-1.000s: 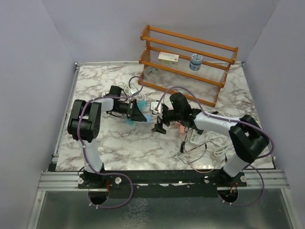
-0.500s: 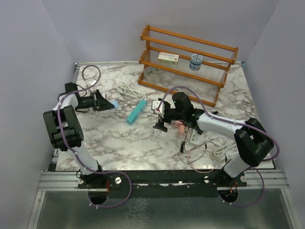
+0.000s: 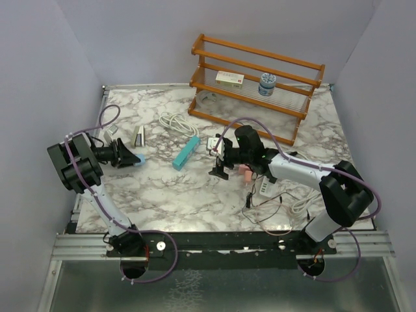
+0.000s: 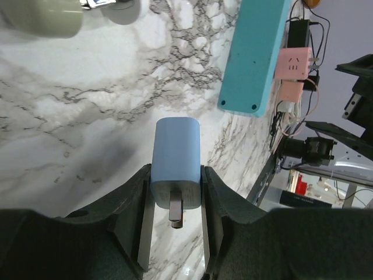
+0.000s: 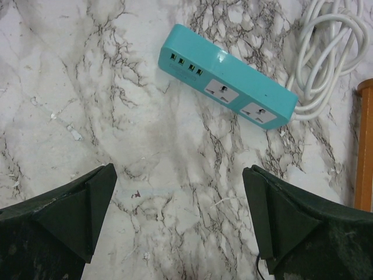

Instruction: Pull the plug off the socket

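My left gripper will next lower the blue plug (image 3: 138,158) to the marble table below and let go of it, since the plug is already apart from the teal socket strip.
The teal socket strip (image 3: 186,153) lies on the marble table (image 3: 169,195) mid-left, with nothing plugged in it; it shows in the right wrist view (image 5: 230,91) and the left wrist view (image 4: 256,52). My left gripper (image 3: 133,158) is at the table's left side, shut on the blue plug (image 4: 176,165), whose metal prongs point back at the camera. The plug (image 3: 138,158) is well apart from the strip. My right gripper (image 3: 218,166) is open and empty, hovering just right of the strip; its fingers (image 5: 87,204) frame bare marble.
A white coiled cable (image 3: 174,121) runs from the strip. A wooden rack (image 3: 253,84) with a box and a can stands at the back. A pink adapter (image 3: 245,172), a white charger (image 3: 266,187) and loose wires lie at right. A pale green stapler (image 3: 139,136) lies near the left gripper.
My left gripper has swung from the strip to the far left of the table, carrying the blue plug away from it. The right gripper has stayed near the strip, open.
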Robot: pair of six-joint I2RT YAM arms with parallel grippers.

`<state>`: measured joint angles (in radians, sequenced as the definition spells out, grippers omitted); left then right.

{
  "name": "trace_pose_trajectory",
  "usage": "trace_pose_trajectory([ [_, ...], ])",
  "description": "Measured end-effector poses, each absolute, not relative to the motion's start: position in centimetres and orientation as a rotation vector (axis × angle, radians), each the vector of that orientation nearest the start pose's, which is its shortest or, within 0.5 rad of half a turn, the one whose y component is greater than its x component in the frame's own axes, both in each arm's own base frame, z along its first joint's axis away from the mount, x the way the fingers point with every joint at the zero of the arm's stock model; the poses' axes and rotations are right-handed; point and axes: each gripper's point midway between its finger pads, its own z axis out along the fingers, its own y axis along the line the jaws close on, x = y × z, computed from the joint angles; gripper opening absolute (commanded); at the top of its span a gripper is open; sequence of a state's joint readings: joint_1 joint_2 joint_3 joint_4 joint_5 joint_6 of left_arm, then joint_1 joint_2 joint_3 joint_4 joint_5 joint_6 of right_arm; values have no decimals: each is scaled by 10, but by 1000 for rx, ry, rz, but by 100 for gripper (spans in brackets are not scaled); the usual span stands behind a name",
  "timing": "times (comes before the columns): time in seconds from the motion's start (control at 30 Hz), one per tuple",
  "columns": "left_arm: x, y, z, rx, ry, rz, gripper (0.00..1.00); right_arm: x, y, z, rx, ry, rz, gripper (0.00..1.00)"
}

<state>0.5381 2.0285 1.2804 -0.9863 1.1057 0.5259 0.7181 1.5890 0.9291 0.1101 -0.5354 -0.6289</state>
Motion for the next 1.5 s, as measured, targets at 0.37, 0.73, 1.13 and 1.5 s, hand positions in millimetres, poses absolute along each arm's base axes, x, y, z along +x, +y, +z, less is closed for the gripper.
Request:
trace_pose_trajectory([
  [0.37, 332, 30, 39, -187, 2429, -1358, 28, 287, 341, 121, -1540, 1423, 612, 100],
  [0.73, 335, 38, 39, -250, 2498, -1304, 75, 290, 338, 119, -1541, 1429, 586, 100],
  [1.13, 336, 54, 53, -202, 2578, -1090, 99, 290, 337, 118, -1545, 1429, 578, 100],
  [1.5, 346, 86, 86, -22, 2550, -674, 99, 295, 333, 125, -1502, 1456, 547, 100],
])
